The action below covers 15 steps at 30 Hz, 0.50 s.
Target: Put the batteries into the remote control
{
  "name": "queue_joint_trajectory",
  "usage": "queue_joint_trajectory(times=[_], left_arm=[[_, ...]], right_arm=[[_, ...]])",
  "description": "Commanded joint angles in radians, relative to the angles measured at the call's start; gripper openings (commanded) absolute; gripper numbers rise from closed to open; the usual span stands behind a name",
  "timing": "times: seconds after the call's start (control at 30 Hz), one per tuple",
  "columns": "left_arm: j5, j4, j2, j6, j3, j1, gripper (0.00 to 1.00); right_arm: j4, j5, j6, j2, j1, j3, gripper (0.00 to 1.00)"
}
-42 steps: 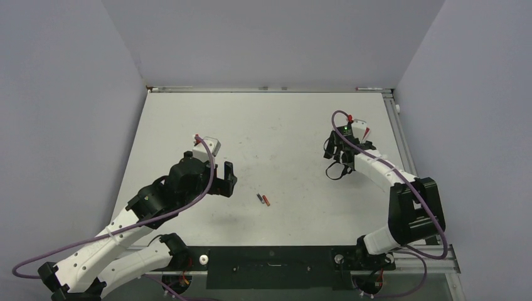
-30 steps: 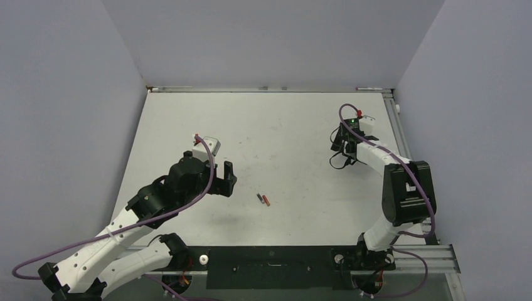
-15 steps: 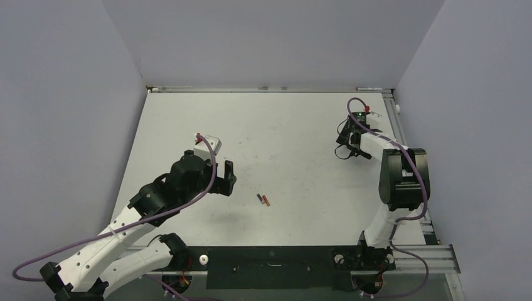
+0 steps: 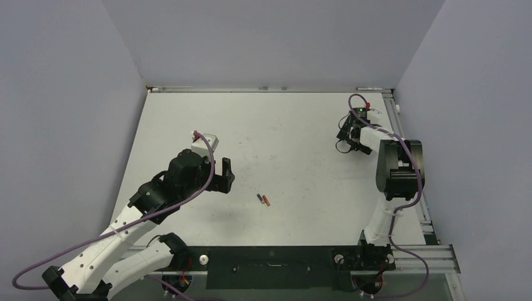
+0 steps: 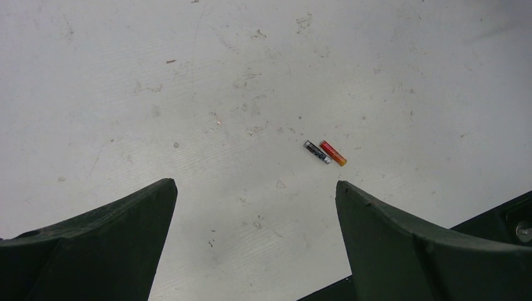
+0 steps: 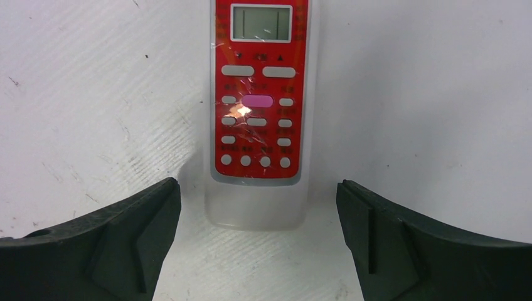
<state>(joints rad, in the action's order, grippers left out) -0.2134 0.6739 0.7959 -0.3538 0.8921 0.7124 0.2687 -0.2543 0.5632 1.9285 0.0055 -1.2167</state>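
Note:
Only the white end reaches between my right gripper's fingers, so it will next move along the remote control (image 6: 260, 113) toward its screen and close across the lower button rows.
The remote control (image 6: 260, 113) lies face up in the right wrist view, its red button panel and small screen showing. Its plain white end reaches between my right gripper's (image 6: 257, 185) fingers, which stand wide open above it without touching. From above, that gripper (image 4: 347, 139) hangs near the table's far right corner and covers the remote. Two batteries lie side by side mid-table, one dark (image 4: 259, 198) (image 5: 317, 152) and one reddish (image 4: 266, 201) (image 5: 333, 153). My left gripper (image 4: 226, 175) (image 5: 254, 188) hovers open and empty to their left.
The white table (image 4: 282, 125) is walled by grey panels on three sides. A metal rail (image 4: 401, 132) runs along the right edge, close to the right arm. A black bar (image 4: 270, 266) spans the near edge between the arm bases.
My right arm has swung back and to the right, carrying its open gripper toward the far right corner. The left arm has shifted only slightly away. The batteries have not moved.

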Motion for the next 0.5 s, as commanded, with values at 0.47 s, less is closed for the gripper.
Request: queue_joint_trajectory(times=[0.47], left_arm=[[0.055, -0.054, -0.003, 0.016, 0.002, -0.031, 0.96]], right_arm=[[0.016, -0.049, 0.004, 0.089, -0.002, -0.086, 0.96]])
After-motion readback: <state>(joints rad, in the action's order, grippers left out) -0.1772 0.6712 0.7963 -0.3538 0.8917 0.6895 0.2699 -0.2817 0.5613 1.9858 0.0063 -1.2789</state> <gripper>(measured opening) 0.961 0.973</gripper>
